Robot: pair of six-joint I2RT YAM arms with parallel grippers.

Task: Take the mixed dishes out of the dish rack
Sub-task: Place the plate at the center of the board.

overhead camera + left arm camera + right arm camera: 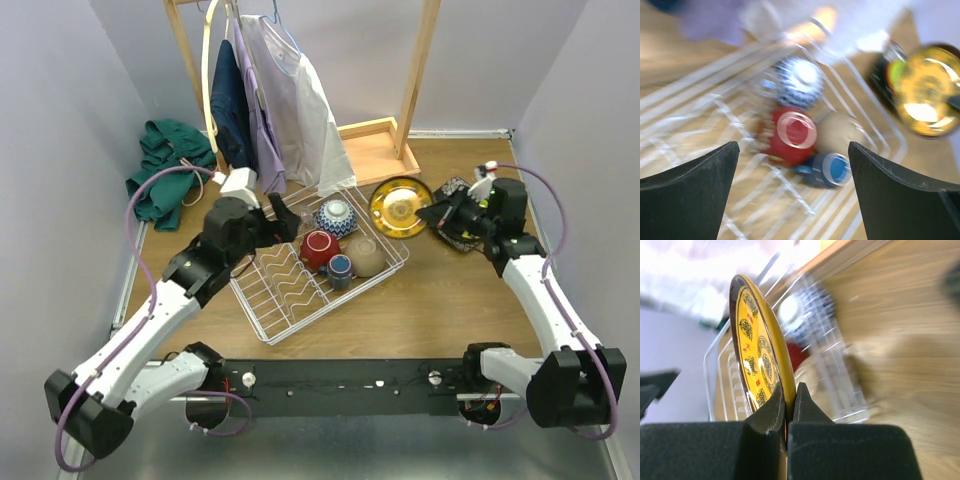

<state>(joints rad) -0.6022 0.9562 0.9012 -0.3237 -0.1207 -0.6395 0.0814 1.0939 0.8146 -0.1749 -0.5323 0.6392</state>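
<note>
The dark patterned board [953, 284] is lying away from the rack, so my right gripper should next lower the yellow patterned plate onto it.
The white wire dish rack [262, 325] lies mid-table. At its far right end sit a blue-white bowl [336, 215], a red bowl [318, 249], a tan bowl [367, 256] and a small blue cup [340, 268]. My left gripper [290, 218] hovers open and empty over the rack's far side. In the left wrist view, the gripper [792, 170] looks down on the red bowl [792, 132] and blue cup [832, 169]. My right gripper [440, 213] is shut on the rim of the yellow patterned plate [400, 207], held just right of the rack; the right wrist view shows the plate [757, 345] edge-on between the fingers [789, 400].
A wooden clothes stand with hanging shirts [280, 90] stands behind the rack, its base tray [375, 150] at the back. Green cloth [165, 165] lies at the far left. A dark patterned board [458, 238] lies under my right gripper.
</note>
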